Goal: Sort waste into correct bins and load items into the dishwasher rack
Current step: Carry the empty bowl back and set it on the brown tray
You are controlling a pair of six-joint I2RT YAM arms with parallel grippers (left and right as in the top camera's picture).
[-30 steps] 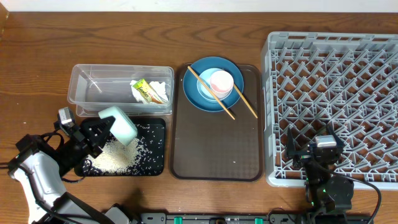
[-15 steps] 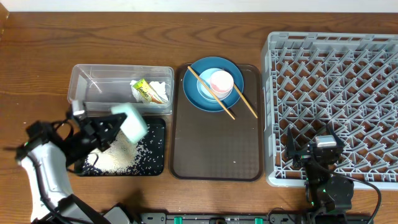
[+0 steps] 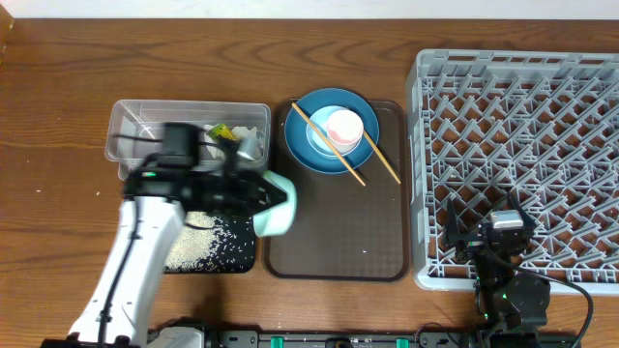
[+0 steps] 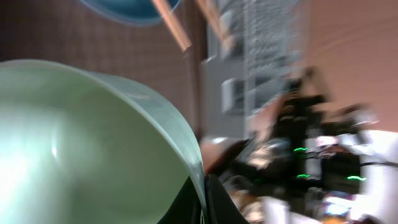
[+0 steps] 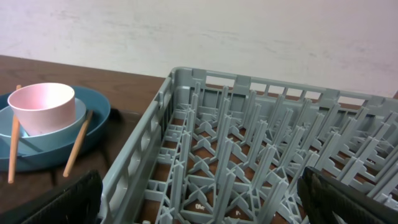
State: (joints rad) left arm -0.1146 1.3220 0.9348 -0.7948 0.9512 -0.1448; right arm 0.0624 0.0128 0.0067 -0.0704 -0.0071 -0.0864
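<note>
Bare serving tray (image 3: 308, 228) lies down and to my left gripper's right in the overhead view, so it needs to lower the tipped bowl upright there and release.
My left gripper (image 3: 261, 196) is shut on the rim of the pale mint bowl (image 3: 278, 205), which hangs tipped over the left edge of the brown serving tray (image 3: 338, 246). In the left wrist view the bowl (image 4: 81, 143) fills the left side, its rim pinched between my fingers (image 4: 214, 202). The blue plate (image 3: 334, 145) carries the small light-blue bowl (image 3: 319, 138), the pink-white cup (image 3: 345, 126) and chopsticks (image 3: 377, 152). Rice (image 3: 193, 246) lies in the black tray (image 3: 247, 253). The wrapper (image 3: 221, 131) and tissue (image 3: 250, 145) lie in the clear tub (image 3: 155, 130). My right gripper (image 3: 504, 228) stands open over the front edge of the dishwasher rack (image 3: 522, 126).
The rack (image 5: 249, 137) fills the right wrist view, with the cup (image 5: 42, 106), plate (image 5: 96, 115) and chopsticks (image 5: 78, 143) to its left. Bare wooden table (image 3: 58, 106) lies left of and behind the tub.
My left arm has swung right with the mint bowl, from above the black tray to the brown tray's left edge. The right arm has not moved.
</note>
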